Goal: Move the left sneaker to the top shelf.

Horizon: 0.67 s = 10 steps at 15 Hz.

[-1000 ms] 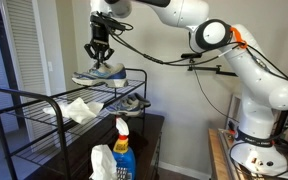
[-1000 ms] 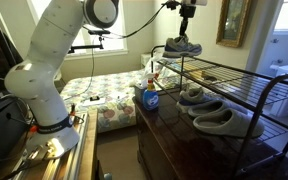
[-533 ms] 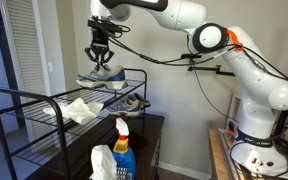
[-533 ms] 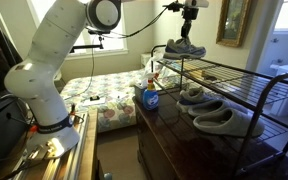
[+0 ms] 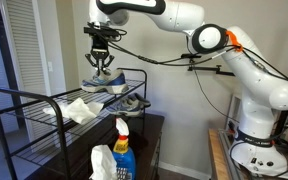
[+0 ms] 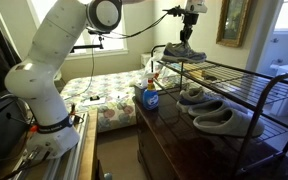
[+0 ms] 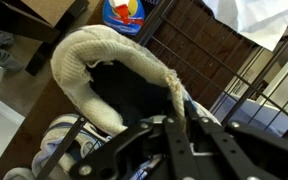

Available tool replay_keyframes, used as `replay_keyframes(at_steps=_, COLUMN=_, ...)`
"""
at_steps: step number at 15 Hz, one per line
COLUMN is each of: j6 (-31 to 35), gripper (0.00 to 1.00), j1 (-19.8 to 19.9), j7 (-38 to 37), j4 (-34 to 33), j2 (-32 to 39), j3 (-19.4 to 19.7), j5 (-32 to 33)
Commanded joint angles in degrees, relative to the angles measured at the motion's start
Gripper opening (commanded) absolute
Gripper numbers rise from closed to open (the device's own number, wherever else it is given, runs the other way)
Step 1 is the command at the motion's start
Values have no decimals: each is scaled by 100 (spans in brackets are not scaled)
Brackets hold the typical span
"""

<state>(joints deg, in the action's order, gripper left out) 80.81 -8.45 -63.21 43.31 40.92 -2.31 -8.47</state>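
The sneaker should move away from my base and slightly down onto the top shelf's wire bars (image 7: 192, 64) next. My gripper should carry it there, then open.
My gripper (image 5: 101, 64) (image 6: 187, 38) is shut on the collar of the left sneaker (image 5: 103, 85) (image 6: 184, 51), a grey low-top with a white sole. It holds the sneaker upright at the far end of the top shelf (image 5: 39, 100) (image 6: 246, 80), at or just above the wire bars. In the wrist view the fingers (image 7: 179, 102) pinch the sneaker's cream-lined collar (image 7: 84, 55), with the wire bars below.
The matching sneaker (image 5: 132, 103) (image 6: 197, 96) and a grey shoe (image 6: 227, 122) lie on the lower tier. A white cloth (image 5: 79, 110) (image 7: 259, 20) lies on the top shelf. A blue spray bottle (image 5: 122, 150) (image 6: 150, 97) (image 7: 129, 10) stands on the dark dresser.
My gripper has come down a little with the sneaker, towards the end of the top shelf. Nothing else moved.
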Motion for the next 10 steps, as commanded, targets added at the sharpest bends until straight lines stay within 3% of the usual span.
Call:
replay_keyframes(at_steps=1, j6=182, gripper=3, j1=-25, j7=184, j4=-287, j2=164, j3=25, j5=105)
replay_keyframes(at_steps=10, j6=337, gripper=3, j1=88, j7=698, j4=-748, j2=601, j3=9, j5=73)
